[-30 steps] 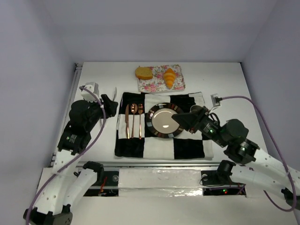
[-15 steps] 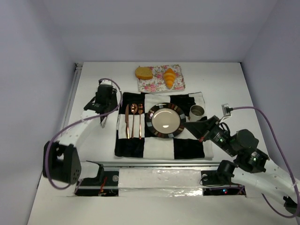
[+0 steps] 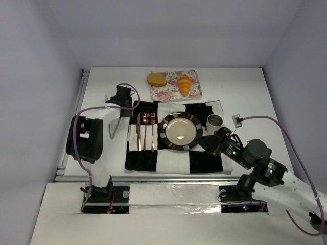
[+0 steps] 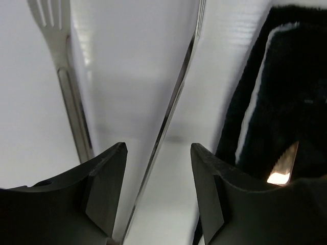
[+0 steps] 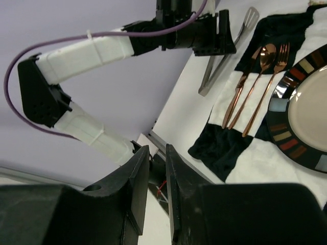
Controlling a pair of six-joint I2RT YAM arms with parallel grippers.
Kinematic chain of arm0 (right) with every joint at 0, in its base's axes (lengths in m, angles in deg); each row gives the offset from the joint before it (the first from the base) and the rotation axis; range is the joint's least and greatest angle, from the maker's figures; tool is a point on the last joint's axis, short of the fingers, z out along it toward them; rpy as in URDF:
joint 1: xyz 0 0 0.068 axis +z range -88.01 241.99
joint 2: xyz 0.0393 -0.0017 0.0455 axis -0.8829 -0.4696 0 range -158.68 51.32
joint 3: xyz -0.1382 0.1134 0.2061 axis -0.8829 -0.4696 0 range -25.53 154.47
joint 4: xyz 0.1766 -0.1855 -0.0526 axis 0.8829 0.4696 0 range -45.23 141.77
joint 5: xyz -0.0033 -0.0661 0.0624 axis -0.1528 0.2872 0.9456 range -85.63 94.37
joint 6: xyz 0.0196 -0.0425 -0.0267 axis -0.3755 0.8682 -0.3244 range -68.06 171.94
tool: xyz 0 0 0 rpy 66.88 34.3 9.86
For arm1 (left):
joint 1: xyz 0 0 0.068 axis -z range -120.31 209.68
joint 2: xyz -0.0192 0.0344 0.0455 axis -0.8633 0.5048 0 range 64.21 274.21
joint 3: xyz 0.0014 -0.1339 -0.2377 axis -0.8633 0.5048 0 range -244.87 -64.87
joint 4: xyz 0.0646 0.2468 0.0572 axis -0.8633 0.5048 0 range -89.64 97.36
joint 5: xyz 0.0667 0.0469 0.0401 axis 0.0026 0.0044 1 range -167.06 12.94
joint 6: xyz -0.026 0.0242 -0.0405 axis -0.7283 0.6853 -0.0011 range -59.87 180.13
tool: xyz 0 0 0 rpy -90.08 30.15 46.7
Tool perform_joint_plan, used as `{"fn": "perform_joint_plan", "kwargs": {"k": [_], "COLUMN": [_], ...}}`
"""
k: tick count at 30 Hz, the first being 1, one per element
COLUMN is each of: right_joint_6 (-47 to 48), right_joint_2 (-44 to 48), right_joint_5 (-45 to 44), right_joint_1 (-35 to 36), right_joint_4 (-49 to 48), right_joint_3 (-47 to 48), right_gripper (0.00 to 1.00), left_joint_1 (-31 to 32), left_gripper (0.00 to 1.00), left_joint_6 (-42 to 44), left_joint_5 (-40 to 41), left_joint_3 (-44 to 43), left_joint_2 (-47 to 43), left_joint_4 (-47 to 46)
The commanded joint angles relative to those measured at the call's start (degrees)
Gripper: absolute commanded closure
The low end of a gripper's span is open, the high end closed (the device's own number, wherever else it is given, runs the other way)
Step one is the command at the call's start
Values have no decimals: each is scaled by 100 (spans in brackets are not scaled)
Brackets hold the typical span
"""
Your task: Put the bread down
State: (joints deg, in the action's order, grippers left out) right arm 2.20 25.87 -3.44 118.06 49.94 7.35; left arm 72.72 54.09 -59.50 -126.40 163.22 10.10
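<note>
The thin arm of the metal tongs runs between the left gripper's open fingers and reaches outward, so the left gripper will next move outward along it and close on it.
The bread, a toasted slice (image 3: pixel 157 79), lies at the back on the left end of a floral tray (image 3: pixel 173 94), next to a croissant (image 3: pixel 185 84). My left gripper (image 3: pixel 123 97) (image 4: pixel 158 148) is low over the table left of the placemat and stands open. One thin arm of the metal tongs (image 3: pixel 113 126) (image 4: pixel 171 107) runs between its fingers, close to the left one. The tongs' forked end (image 4: pixel 51 20) lies to the left. My right gripper (image 3: pixel 207 142) (image 5: pixel 157 149) hovers at the plate's right rim, open by a narrow gap, holding nothing.
A checkered placemat (image 3: pixel 204 161) carries a dark-rimmed plate (image 3: pixel 164 133), a copper knife, spoon and fork (image 3: pixel 145 130) and a cup (image 3: pixel 214 121). A small white connector (image 3: pixel 237 120) is mounted on my right arm. Walls close in the back and sides.
My left arm folded back and its gripper moved right, down over the tongs. My right gripper drew back off the plate, uncovering the cup, then edged forward again. My right gripper narrowed a little.
</note>
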Motion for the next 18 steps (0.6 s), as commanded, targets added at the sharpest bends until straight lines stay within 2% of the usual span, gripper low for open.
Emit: {"fn": "perform_joint_plan", "kwargs": {"k": [1, 7, 8, 9, 12, 15, 18], "right_joint_6": [-18, -89, -80, -80, -80, -106, -54], "right_joint_2": [-39, -109, -126, -135, -214, -363, -627], "right_joint_5": [140, 245, 245, 254, 254, 140, 227], "right_joint_1": [26, 26, 26, 26, 26, 26, 26], "right_joint_4": [-174, -166, -148, -113, -78, -7, -138], "right_joint_3": [-80, -133, -133, -124, -124, -124, -107], "right_gripper": [75, 75, 75, 75, 75, 75, 88], "left_joint_1": [-108, -161, -161, -161, -275, -337, -337], "left_gripper": [50, 59, 65, 81, 100, 100, 100], "left_joint_6": [182, 279, 288, 288, 279, 165, 34], "left_joint_5": [2, -16, -25, -25, 63, 405, 871], "left_joint_3": [-437, -1000, -1035, -1062, -1071, -1009, -1035], "left_joint_2": [312, 1129, 1200, 1322, 1403, 1246, 851], "left_joint_4": [-183, -95, -69, -60, -68, -68, 19]}}
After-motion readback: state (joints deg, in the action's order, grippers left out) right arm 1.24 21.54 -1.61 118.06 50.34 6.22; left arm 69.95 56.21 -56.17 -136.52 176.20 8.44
